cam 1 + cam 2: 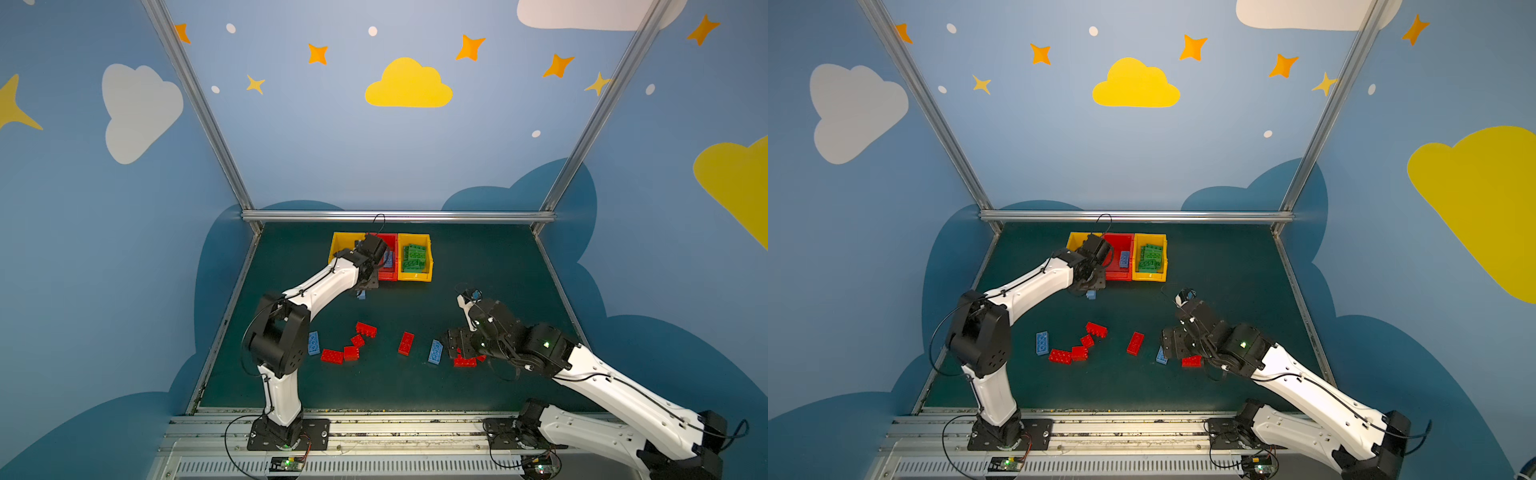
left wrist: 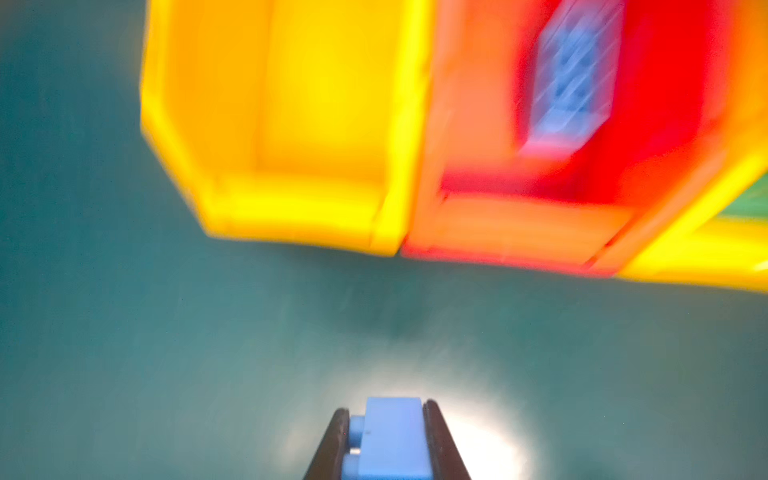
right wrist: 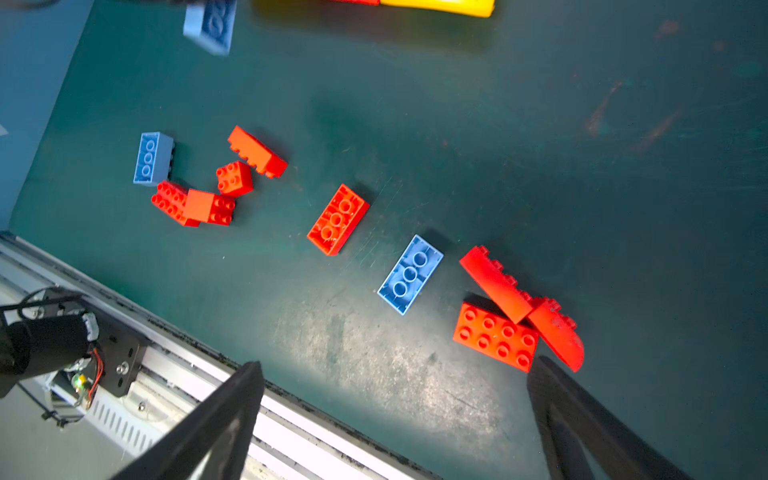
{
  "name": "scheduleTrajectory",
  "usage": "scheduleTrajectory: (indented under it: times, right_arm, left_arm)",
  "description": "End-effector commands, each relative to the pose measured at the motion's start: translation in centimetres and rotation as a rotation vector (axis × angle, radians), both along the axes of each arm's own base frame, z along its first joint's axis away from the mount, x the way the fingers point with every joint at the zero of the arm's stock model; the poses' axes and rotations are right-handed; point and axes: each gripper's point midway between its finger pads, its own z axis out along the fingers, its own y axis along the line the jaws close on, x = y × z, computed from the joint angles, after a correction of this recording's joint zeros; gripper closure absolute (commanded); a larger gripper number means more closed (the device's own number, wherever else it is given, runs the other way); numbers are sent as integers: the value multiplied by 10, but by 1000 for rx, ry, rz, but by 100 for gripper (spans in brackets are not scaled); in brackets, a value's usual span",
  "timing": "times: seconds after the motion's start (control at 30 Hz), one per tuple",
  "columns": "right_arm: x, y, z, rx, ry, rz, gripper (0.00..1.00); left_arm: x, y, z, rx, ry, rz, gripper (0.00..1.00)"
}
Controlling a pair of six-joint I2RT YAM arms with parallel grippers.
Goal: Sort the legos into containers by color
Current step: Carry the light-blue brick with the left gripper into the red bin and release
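The red bin has a blue lego in it, so my left gripper needs to move outward past the red bin's near rim next and let go of the light blue lego beside that blue lego.
My left gripper is shut on a light blue lego, held above the mat just in front of the containers; in both top views the brick hangs below the wrist. The left yellow bin shows no bricks. The red bin holds a blue brick. Green bricks fill the right yellow bin. My right gripper is open, high over the front right, with red bricks by one finger and a blue brick beyond.
Loose on the green mat lie a cluster of red bricks, a single red brick and a blue brick beside the left arm's elbow. An aluminium rail edges the table's front.
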Motion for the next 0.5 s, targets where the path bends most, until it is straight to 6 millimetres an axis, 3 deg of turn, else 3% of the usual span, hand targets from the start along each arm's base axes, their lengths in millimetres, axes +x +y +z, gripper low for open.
scheduleTrajectory:
  times: [0.0, 0.17, 0.27, 0.47]
  right_arm:
    - [6, 1, 12, 5, -12, 12, 3]
    - [17, -2, 12, -3, -2, -6, 3]
    - [23, -4, 11, -9, 7, -19, 3]
    - [36, -8, 9, -13, 17, -47, 3]
  left_arm:
    - [30, -10, 8, 45, 4, -58, 85]
    - [81, -35, 14, 40, -28, -101, 85]
    - [107, -39, 9, 40, -38, -100, 84]
    - [133, -40, -3, 20, -68, -95, 83]
